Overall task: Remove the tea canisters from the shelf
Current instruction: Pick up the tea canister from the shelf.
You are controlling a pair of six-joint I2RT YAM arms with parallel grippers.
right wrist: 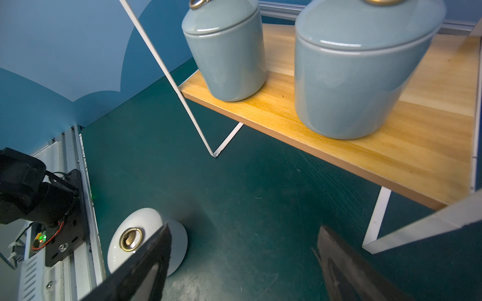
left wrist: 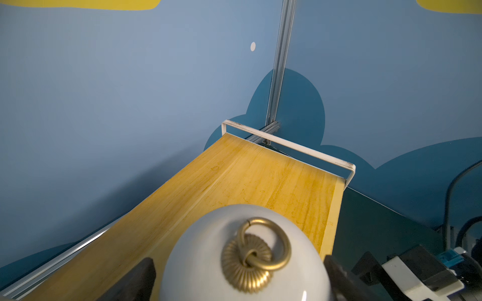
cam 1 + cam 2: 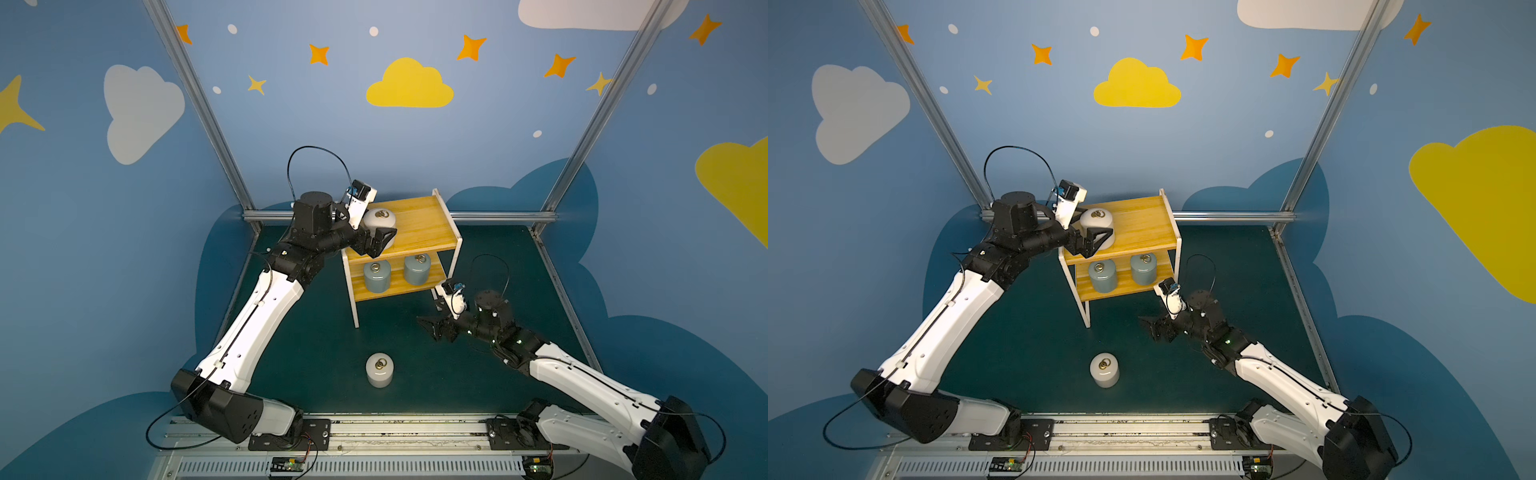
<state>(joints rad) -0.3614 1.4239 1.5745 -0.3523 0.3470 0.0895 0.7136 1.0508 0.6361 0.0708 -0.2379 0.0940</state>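
Note:
The top board's white canister [image 3: 380, 220] [image 2: 246, 258] stands between my left gripper's open fingers, wood showing beside one. My left gripper eases them farther along the canister's sides next and closes.
The shelf [image 3: 424, 224] [image 3: 1142, 226] stands at the back of the green table. A white tea canister [image 3: 380, 218] [image 2: 208, 260] sits on the left end of its top board [image 2: 260, 177]. My left gripper [image 3: 380, 227] [image 2: 238, 276] is open and straddles this canister, one finger on each side, with a sliver of wood showing beside one finger. Two grey-blue canisters [image 3: 377, 276] [image 3: 417, 268] [image 1: 227, 52] [image 1: 360, 73] stand on the lower board [image 1: 391, 146]. Another white canister [image 3: 379, 370] [image 3: 1104, 370] [image 1: 135, 242] stands on the table in front. My right gripper [image 3: 430, 328] [image 1: 242, 260] hovers open and empty, low by the shelf's front right leg.
Blue painted walls close in the back and both sides, with aluminium posts at the corners and a rail [image 3: 498, 216] just behind the shelf. The arms' base rail [image 3: 415, 432] runs along the front edge. The shelf's thin white legs [image 1: 198, 125] stand near my right gripper.

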